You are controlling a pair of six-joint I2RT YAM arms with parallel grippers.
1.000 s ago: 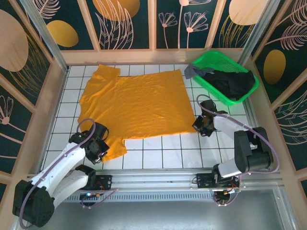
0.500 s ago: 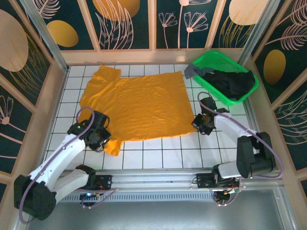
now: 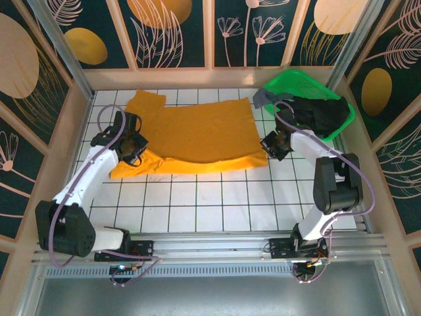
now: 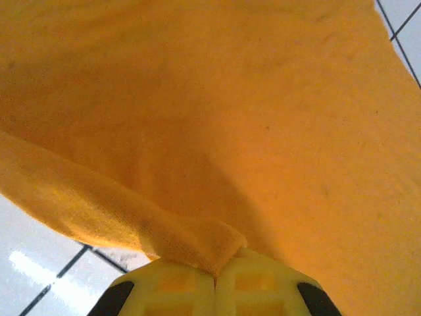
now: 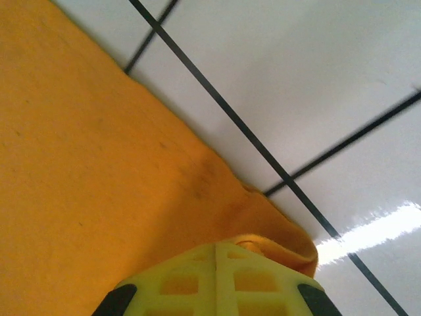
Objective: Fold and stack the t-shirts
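The flat cloth by the shirt's side edge point(image 3: 254, 133) point(image 5: 79, 49) lies outward of my gripper, so I need to carry my right gripper outward along the shirt next and release the shirt's corner there.
The mustard-orange t-shirt point(image 3: 197, 135) lies on the white tiled floor, its near part doubled over toward the far side. At the shirt's left, my left gripper point(image 3: 136, 150) is shut on a pinched fold of orange cloth point(image 4: 197, 240). My right gripper point(image 3: 272, 145) is shut on the shirt's right corner point(image 5: 289, 243), just above the tiles. A black t-shirt point(image 3: 322, 113) and a grey t-shirt point(image 3: 266, 99) lie bunched in the green basket point(image 3: 314, 139).
The green mesh basket sits at the far right corner, close behind my right gripper. Patterned walls enclose the floor on three sides. Bare white tiles point(image 3: 223, 197) stretch between the shirt and the arm bases.
Both grippers have moved away from the bases toward the far side, carrying the shirt's near edge with them. The shirt now covers less floor, with its near part folded over.
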